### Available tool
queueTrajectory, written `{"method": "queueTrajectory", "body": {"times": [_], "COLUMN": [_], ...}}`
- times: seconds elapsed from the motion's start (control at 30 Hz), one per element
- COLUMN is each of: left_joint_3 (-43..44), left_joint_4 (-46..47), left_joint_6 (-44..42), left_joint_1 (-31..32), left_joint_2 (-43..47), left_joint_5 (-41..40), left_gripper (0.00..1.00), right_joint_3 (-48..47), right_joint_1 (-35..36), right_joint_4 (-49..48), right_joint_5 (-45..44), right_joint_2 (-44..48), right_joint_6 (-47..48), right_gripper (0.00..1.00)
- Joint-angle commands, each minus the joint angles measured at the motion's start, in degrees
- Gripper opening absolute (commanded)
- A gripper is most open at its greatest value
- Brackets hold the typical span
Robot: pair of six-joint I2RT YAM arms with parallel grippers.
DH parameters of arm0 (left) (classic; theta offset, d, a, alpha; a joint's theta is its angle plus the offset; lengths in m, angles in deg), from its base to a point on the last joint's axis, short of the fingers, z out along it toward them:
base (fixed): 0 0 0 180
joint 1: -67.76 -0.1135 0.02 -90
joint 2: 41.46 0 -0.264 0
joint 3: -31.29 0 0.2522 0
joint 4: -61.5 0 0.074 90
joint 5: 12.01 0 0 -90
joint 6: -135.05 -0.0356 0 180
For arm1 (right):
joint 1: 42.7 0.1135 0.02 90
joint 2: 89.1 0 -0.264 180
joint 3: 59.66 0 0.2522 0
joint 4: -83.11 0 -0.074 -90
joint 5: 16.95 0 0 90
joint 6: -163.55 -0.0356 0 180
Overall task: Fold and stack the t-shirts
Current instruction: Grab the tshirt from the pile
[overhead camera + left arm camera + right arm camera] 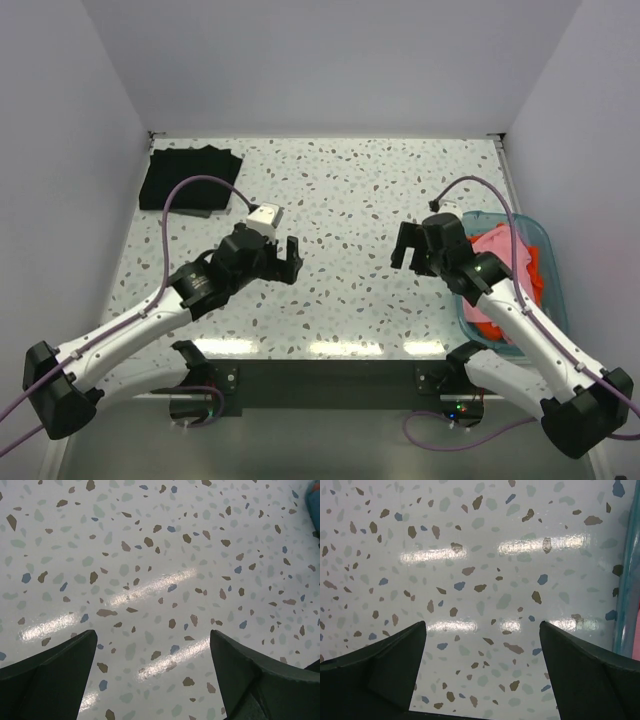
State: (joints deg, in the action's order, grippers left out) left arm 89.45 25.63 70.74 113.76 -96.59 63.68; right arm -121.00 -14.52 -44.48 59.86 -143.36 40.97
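Observation:
The pink t-shirt lies over orange-red ones. My right gripper will next move over the tub (553, 262), to the right in the top view, and lower onto the pink t-shirt's far part (495, 241).
A folded black t-shirt (188, 178) lies at the far left corner of the table. A pink t-shirt (500, 247) and orange-red ones (536, 268) lie bunched in the teal tub (553, 262) at the right edge. My left gripper (282, 260) is open and empty over the middle-left of the table; it shows in the left wrist view (152, 645) above bare tabletop. My right gripper (404, 247) is open and empty just left of the tub; it shows in the right wrist view (482, 630) above bare tabletop.
The speckled tabletop (350, 190) is bounded by white walls at the back and sides. The tub's teal rim (626, 580) shows at the right edge of the right wrist view.

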Motion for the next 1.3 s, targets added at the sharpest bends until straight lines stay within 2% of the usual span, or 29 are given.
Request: {"method": "queueTrajectory", "body": {"times": [0.0,0.17,0.27,0.3,0.4,0.43,0.53,0.63,0.73,0.8,1.0,1.23,1.27], "left_joint_3": [1.9,1.0,0.0,-0.7,-0.8,-1.1,-1.4,-1.5,-1.5,-1.4,-1.6,-1.8,-1.9], "left_joint_4": [-0.1,0.4,0.7,0.7,-0.1,-0.1,-0.1,0.0,-0.1,-0.1,0.2,0.2,0.2], "left_joint_6": [-1.9,-1.5,-1.2,-1.2,-1.4,-1.4,-1.7,-1.7,-1.6,-1.6,-1.6,-1.4,-1.4], "left_joint_1": [-0.2,-0.2,-0.2,-0.2,-0.2,-0.2,-0.2,-0.1,-0.1,0.0,-0.1,-0.1,-0.1], "left_joint_2": [1.6,3.1,3.9,4.1,4.7,4.9,5.1,5.2,5.4,5.6,5.6,5.7,5.7], "left_joint_5": [2.1,4.3,5.7,5.9,5.7,5.6,6.4,6.9,6.7,6.6,7.7,8.2,8.2], "left_gripper": [1.0,1.0,1.0,1.0,1.0,1.0,1.0,1.0,1.0,1.0,1.0,1.0,1.0], "right_joint_3": [-4.7,-10.1,-15.8,-18.5,-21.8,-21.9,-20.9,-20.5,-16.9,-14.0,-7.6,-3.1,-2.0], "right_joint_1": [0.2,0.2,0.0,-0.2,-4.7,-10.3,-21.2,-28.0,-35.6,-37.5,-39.8,-40.3,-40.3], "right_joint_4": [0.5,6.2,11.6,13.2,17.2,15.9,13.3,13.7,9.3,7.3,1.0,-2.5,-2.8], "right_joint_5": [-3.2,-6.8,-13.7,-19.2,-24.9,-23.6,-20.4,-20.5,-16.8,-13.6,-13.4,-14.0,-14.1], "right_joint_2": [0.3,-2.3,-5.6,-6.4,-8.3,-8.2,-9.6,-14.4,-17.2,-18.2,-23.0,-23.6,-23.0], "right_joint_6": [-0.6,-0.7,-0.7,-1.5,-1.7,-1.0,2.0,2.0,0.9,-0.5,-4.2,-5.7,-5.6], "right_gripper": [0.99,0.99,0.99,0.99,0.99,0.99,0.99,0.99,0.99,0.99,0.99,0.93,0.9]}}
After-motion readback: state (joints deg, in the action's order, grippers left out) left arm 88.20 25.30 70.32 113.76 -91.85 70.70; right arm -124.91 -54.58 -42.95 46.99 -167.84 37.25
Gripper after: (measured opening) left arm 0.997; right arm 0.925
